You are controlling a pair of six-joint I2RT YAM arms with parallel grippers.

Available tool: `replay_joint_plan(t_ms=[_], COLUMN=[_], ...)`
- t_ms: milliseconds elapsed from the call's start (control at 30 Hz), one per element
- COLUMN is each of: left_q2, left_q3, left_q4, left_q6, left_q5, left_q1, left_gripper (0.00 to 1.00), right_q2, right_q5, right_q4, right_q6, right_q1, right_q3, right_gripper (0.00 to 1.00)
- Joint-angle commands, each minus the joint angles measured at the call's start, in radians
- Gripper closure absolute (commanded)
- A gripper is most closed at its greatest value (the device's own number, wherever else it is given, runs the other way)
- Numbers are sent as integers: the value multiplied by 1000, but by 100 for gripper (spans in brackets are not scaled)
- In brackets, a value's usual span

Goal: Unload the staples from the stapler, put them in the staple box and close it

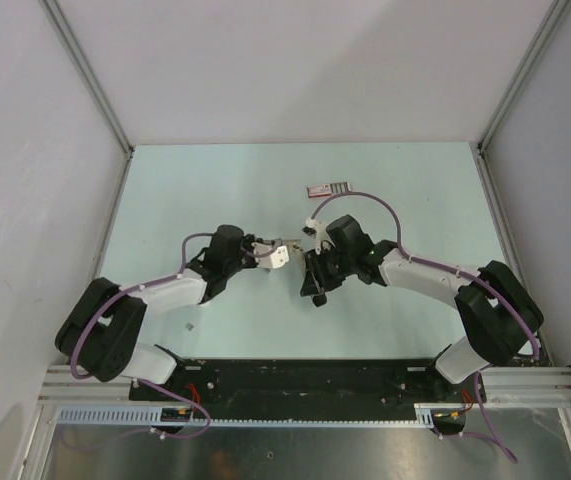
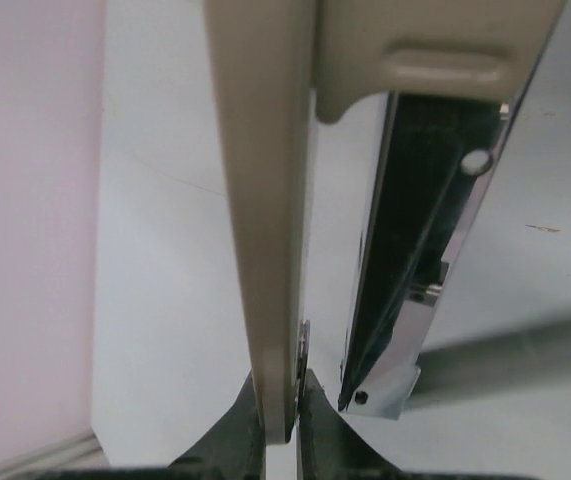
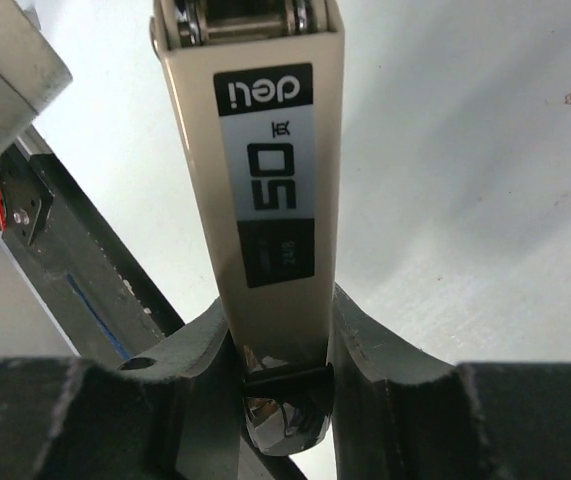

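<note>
I will next carry the stapler [image 1: 287, 250] in my right gripper outward, to the left in the top view and down, and release it on the tabletop, as it hangs in the air.
A beige stapler [image 1: 287, 250] is held above the table between both grippers, hinged open. My left gripper [image 1: 265, 250] is shut on the thin edge of the beige base [image 2: 265, 200], its fingertips [image 2: 250, 425] pinching it. Beside the cover, the chrome staple magazine [image 2: 425, 260] hangs apart from it; its channel looks dark and I cannot tell whether staples are inside. My right gripper [image 1: 317, 265] is shut on the stapler's other beige arm [image 3: 265, 180], the one with the "deli 50" label, its fingers [image 3: 375, 350] on both sides.
A small pink and grey strip [image 1: 331, 187] lies on the pale green table [image 1: 415, 200] behind the grippers. A tiny grey bit [image 1: 191, 326] lies near the left arm. White walls enclose the table on three sides.
</note>
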Motion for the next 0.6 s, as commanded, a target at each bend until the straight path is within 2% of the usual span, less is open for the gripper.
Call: replay_joint_plan(t_ms=[0, 200, 367, 467, 567], left_q2=[9, 16, 3, -21, -64], left_q3=[-68, -135, -135, -101, 28], left_q4=[138, 263, 267, 164, -135], left_q6=[182, 282, 233, 147, -82], left_q5=[-237, -259, -265, -263, -158], left_q1=[14, 1, -29, -73, -99], left_gripper=[100, 100, 100, 99, 87], right_q2=[-61, -58, -63, -68, -83], right_q5=[56, 55, 58, 72, 134], right_q4=[-11, -11, 27, 91, 168], right_q6=[61, 61, 83, 129, 189], right_q1=[-25, -23, -20, -7, 8], right_q3=[15, 14, 15, 17, 28], right_gripper=[100, 100, 100, 100, 100])
